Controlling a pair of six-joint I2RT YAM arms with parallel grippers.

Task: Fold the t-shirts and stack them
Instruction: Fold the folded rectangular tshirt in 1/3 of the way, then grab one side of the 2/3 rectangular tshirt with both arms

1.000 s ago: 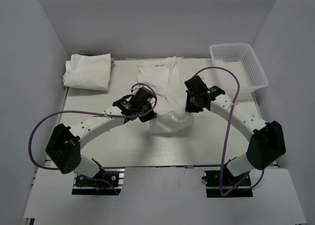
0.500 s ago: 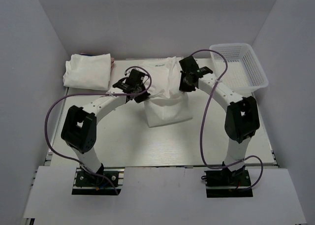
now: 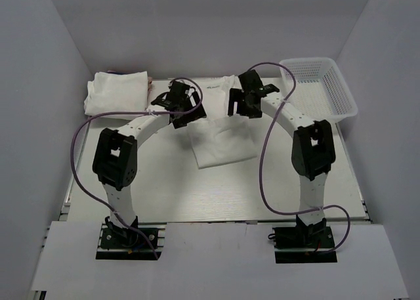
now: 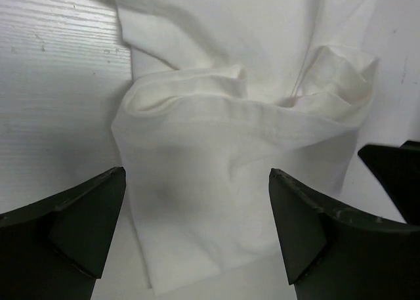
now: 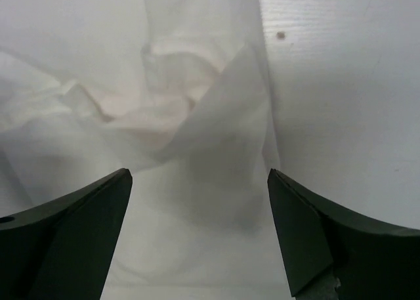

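The t-shirt's near corner on the gripper's side (image 3: 199,167) (image 4: 156,289) lies flat and clear. Next, my left gripper moves back from the t-shirt's far half and down onto that corner.
A white t-shirt (image 3: 222,142) lies in the middle of the table, folded over on itself, its collar end toward the back. Both grippers hover over its far half. My left gripper (image 3: 178,107) stands open above the shirt's left side, and the left wrist view shows rumpled white cloth (image 4: 230,149) below, untouched between the spread fingers (image 4: 79,221). My right gripper (image 3: 241,103) is open over the right side, where a folded flap of the shirt (image 5: 210,175) lies under its jaws. A second t-shirt, folded into a white bundle (image 3: 118,95), sits at the back left.
A white mesh basket (image 3: 318,88) stands at the back right corner. The pale wood-grain table (image 3: 197,195) runs bare from the shirt to the arm bases. White walls close in the back and both sides.
Both arms carried the shirt's near edge toward the back, folding it over. Both grippers, shut on cloth before, have opened and let it go.
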